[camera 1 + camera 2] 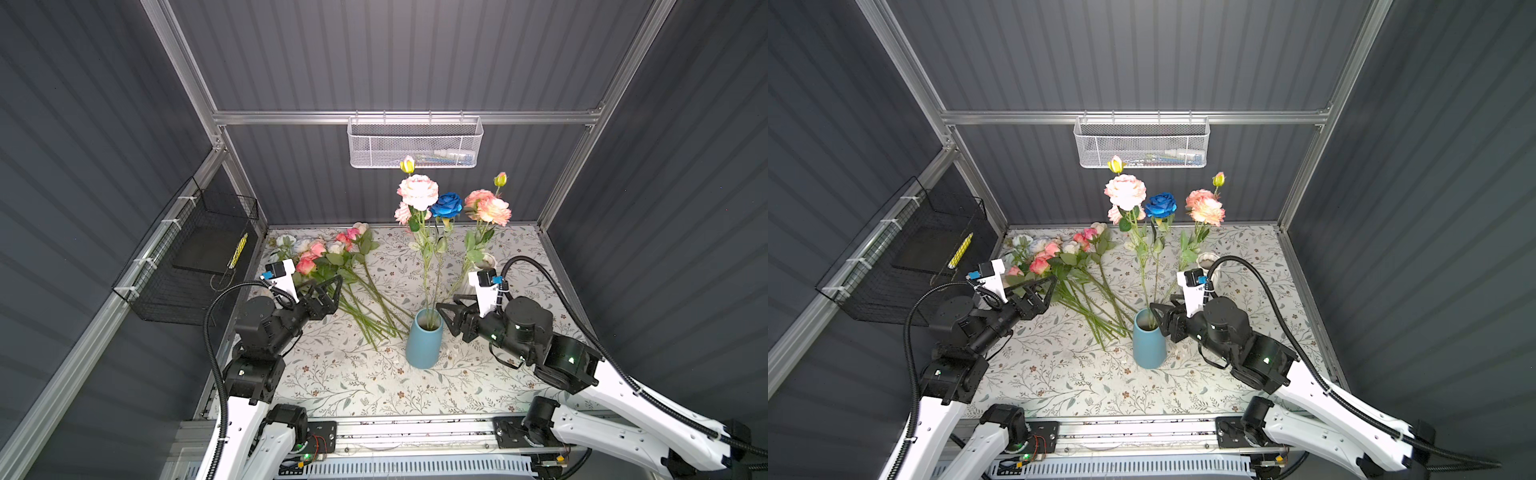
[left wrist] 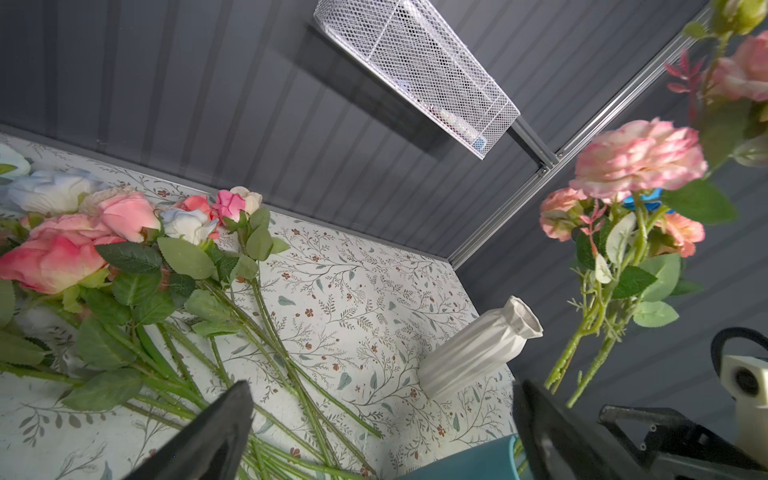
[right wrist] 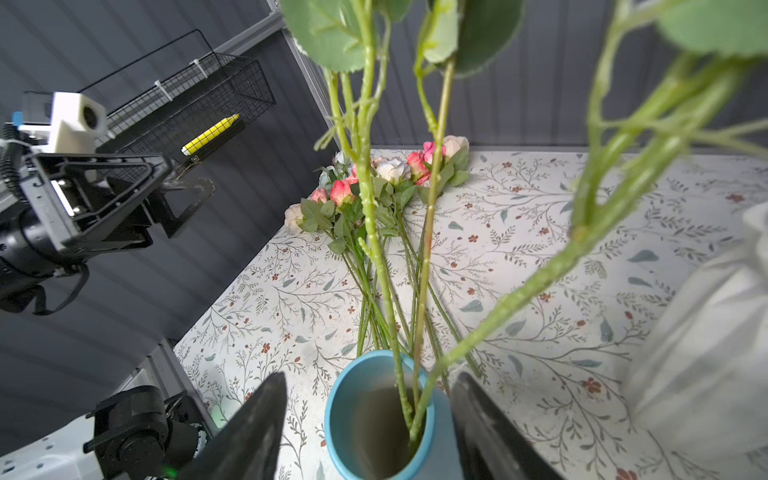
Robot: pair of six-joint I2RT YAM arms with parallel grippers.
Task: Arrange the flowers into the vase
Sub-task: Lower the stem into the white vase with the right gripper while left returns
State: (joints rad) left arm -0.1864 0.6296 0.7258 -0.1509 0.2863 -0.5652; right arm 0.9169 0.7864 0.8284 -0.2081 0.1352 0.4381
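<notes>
My left gripper will move down next onto the pink flower's stem (image 1: 344, 303) (image 2: 182, 389) just under its leaves and tilt its fingers down, because the stem is below the open fingers.
A blue vase (image 1: 423, 345) (image 1: 1148, 345) stands mid-table with three tall flowers in it: a pink peony (image 1: 417, 191), a deep blue rose (image 1: 446, 204) and a peach bloom (image 1: 488, 208). Their stems (image 3: 390, 316) drop into the vase mouth (image 3: 376, 419). My right gripper (image 1: 446, 305) (image 3: 371, 378) is open just right of the vase rim, holding nothing, a finger on each side of the mouth. A pile of pink, cream and pale blue flowers (image 1: 332, 257) (image 2: 124, 232) lies at the back left. My left gripper (image 1: 328, 289) (image 2: 384, 390) hangs wide open over their stems, empty.
A white ribbed vase (image 1: 485, 261) (image 2: 478, 349) stands behind the right gripper. A white mesh basket (image 1: 415, 143) hangs on the back wall. A black wire basket (image 1: 195, 253) with a yellow pen is fixed to the left wall. The table has a floral cloth (image 1: 374, 386).
</notes>
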